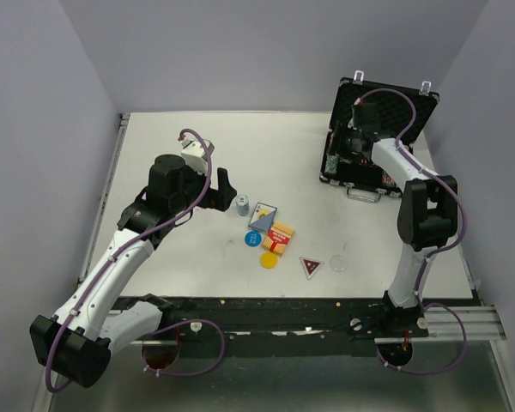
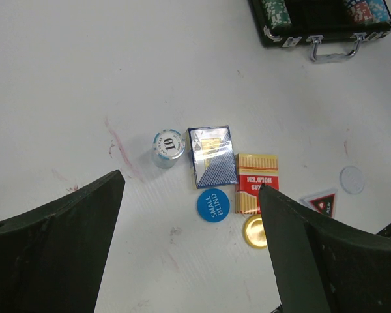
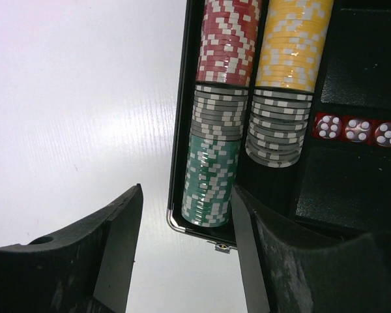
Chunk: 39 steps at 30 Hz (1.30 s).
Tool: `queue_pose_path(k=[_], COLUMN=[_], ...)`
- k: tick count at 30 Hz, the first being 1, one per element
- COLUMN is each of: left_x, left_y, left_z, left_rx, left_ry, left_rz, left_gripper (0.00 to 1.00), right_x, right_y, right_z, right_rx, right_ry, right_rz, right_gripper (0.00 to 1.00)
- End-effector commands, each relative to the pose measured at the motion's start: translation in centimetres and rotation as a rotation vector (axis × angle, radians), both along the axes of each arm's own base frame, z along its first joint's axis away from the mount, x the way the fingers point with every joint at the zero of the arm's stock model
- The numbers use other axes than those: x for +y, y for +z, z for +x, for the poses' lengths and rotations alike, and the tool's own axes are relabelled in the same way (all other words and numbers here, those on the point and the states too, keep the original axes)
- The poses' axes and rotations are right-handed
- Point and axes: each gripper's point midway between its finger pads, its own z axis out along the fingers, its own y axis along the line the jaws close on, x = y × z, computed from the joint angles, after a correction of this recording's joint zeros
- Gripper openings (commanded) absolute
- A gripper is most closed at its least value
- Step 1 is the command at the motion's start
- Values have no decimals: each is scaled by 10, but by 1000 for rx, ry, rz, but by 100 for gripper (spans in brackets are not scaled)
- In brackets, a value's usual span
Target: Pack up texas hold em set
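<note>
My left gripper is going to move down and to the right in the top view next and close around the short chip stack [image 1: 242, 205], because it stands upright outside the briefcase [image 1: 421, 107].
The black briefcase [image 1: 421, 107] stands open at the back right, handle toward me. In the right wrist view it holds rows of red [image 3: 228, 39], yellow [image 3: 293, 39], grey and green chips [image 3: 212, 179], plus red dice [image 3: 358, 130]. My right gripper [image 3: 186, 195] is open and empty, its jaws either side of the case's corner by the green chips. My left gripper [image 2: 190, 186] is open and empty above the loose pieces: a short chip stack [image 2: 168, 147], a blue card deck [image 2: 212, 156], a red deck [image 2: 255, 182], a blue "small blind" disc [image 2: 213, 205] and a gold disc [image 2: 254, 231].
A triangular button [image 1: 311, 266] and a pale round disc [image 1: 339, 263] lie toward the table's front edge, right of the decks. The case's silver handle [image 2: 335, 49] points at the loose pieces. Grey walls close in the table on three sides.
</note>
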Motion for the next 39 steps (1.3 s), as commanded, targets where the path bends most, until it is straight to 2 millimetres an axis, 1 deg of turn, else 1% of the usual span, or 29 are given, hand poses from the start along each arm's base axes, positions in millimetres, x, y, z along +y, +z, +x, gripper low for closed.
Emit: queue_pose_path(k=[1, 4, 8, 9, 10, 11, 14, 18, 20, 24, 25, 31, 36, 39], left_x=[7, 10, 12, 12, 12, 12, 4, -6, -12, -26, -23, -41, -45, -48], left_y=[10, 5, -7, -12, -16, -20, -28, -40, -51, -75, -81, -118, -138, -148], left_z=[4, 7, 13, 14, 17, 19, 26, 37, 42, 51, 55, 65, 70, 71], left_rx=[-41, -36, -12, -1, 11, 23, 60, 127, 171, 241, 253, 340, 389, 417], left_ry=[34, 55, 86, 95, 107, 116, 120, 119, 117, 117, 145, 157, 187, 184], left_rz=[9, 21, 61, 74, 85, 93, 97, 98, 100, 151, 187, 278, 302, 315], left_gripper=[99, 98, 97, 97, 97, 97, 97, 96, 94, 92, 92, 91, 91, 89], right_x=[5, 6, 2, 0, -1, -2, -4, 0, 4, 8, 9, 15, 18, 19], right_y=[20, 34, 56, 66, 68, 75, 82, 98, 101, 94, 94, 90, 96, 97], right_z=[-19, -33, -52, -57, -62, -67, -84, -105, -114, -126, -127, -134, -137, -137], right_rx=[-26, -49, -107, -130, -138, -157, -190, -238, -254, -250, -252, -249, -268, -269], right_ry=[58, 69, 74, 73, 75, 79, 95, 132, 157, 173, 178, 202, 215, 216], right_rz=[-31, -17, -16, -15, -16, -16, -16, 12, 36, 67, 76, 108, 124, 129], right_gripper=[63, 63, 63, 64, 64, 64, 64, 64, 65, 65, 65, 65, 65, 65])
